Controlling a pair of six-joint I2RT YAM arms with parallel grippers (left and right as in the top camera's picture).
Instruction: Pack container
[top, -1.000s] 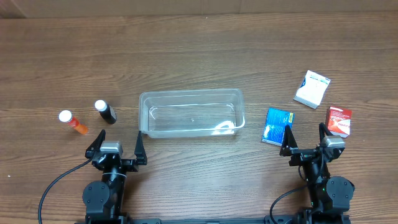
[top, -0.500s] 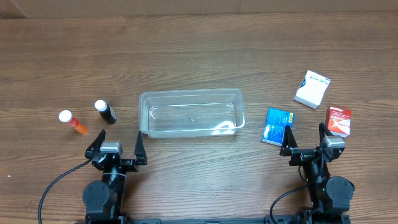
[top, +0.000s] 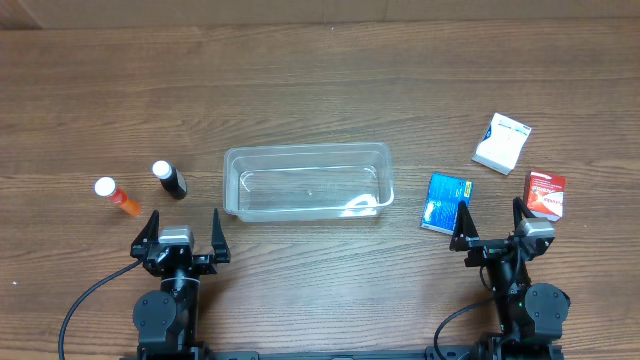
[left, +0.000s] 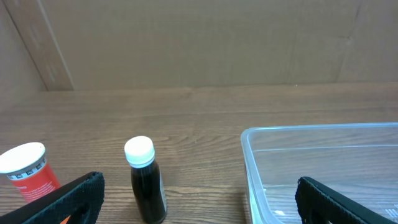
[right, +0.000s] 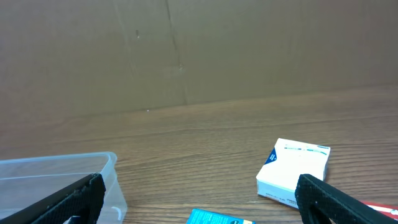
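My left gripper will next reach outward to where the dark bottle stands upright. It will tip its open fingers down and close them around the dark bottle's white cap (top: 162, 169) (left: 140, 151).
The clear plastic container (top: 308, 183) sits at the table's centre, empty but for a small white mark inside; it also shows in the left wrist view (left: 323, 168) and the right wrist view (right: 56, 180). A dark bottle with a white cap (top: 170, 180) (left: 145, 180) and an orange bottle with a white cap (top: 119, 196) (left: 30, 172) stand to its left. A blue box (top: 445, 202) (right: 221, 218), a white box (top: 501, 143) (right: 293, 172) and a red box (top: 545, 193) lie to its right. My left gripper (top: 179, 236) (left: 199, 202) is open and empty, near the front edge. My right gripper (top: 492, 226) (right: 199, 199) is open and empty.
A brown cardboard wall (left: 199, 43) stands behind the wooden table (top: 320, 90).
My left gripper has shifted slightly to the left, toward the bottles. The right arm and all objects have stayed still.
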